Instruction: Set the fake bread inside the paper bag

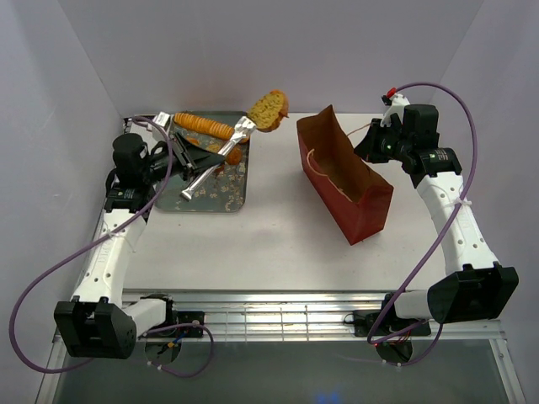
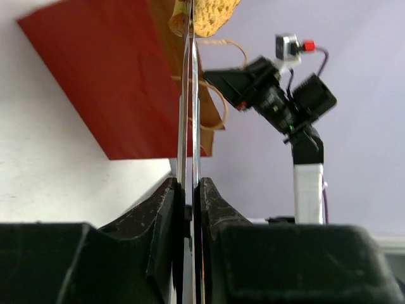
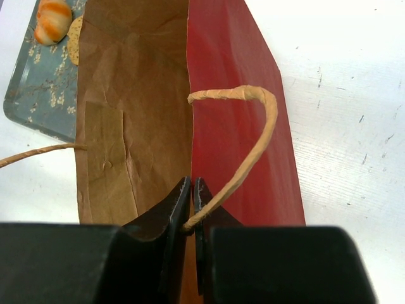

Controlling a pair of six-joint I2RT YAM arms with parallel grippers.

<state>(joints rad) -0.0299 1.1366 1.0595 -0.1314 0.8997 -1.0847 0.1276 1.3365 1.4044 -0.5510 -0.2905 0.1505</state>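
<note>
The pinched slice hangs short of the paper bag's opening. My left gripper should next move away from the tray toward the paper bag and bring the slice over the bag's opening [image 1: 344,158] [image 2: 178,58].
My left gripper [image 1: 200,154] [image 2: 188,183] is shut on the metal tongs [image 1: 240,130] [image 2: 188,114]. The tongs pinch a toast-like slice of fake bread [image 1: 269,109] [image 2: 212,14], lifted above the tray's far right corner, left of the paper bag. A long ridged loaf [image 1: 203,125] and a smaller orange piece [image 1: 233,156] lie on the tray; the right wrist view shows a round bun [image 3: 52,19] there. The red paper bag [image 1: 346,177] [image 3: 237,114] stands open. My right gripper [image 1: 369,145] [image 3: 192,185] is shut on the bag's far wall, next to a string handle [image 3: 259,136].
The grey floral tray [image 1: 221,195] [image 3: 31,82] sits at the table's far left. Purple walls close in the back and both sides. The right arm [image 2: 278,95] shows beyond the bag in the left wrist view. White tabletop [image 1: 269,236] lies between tray, bag and arm bases.
</note>
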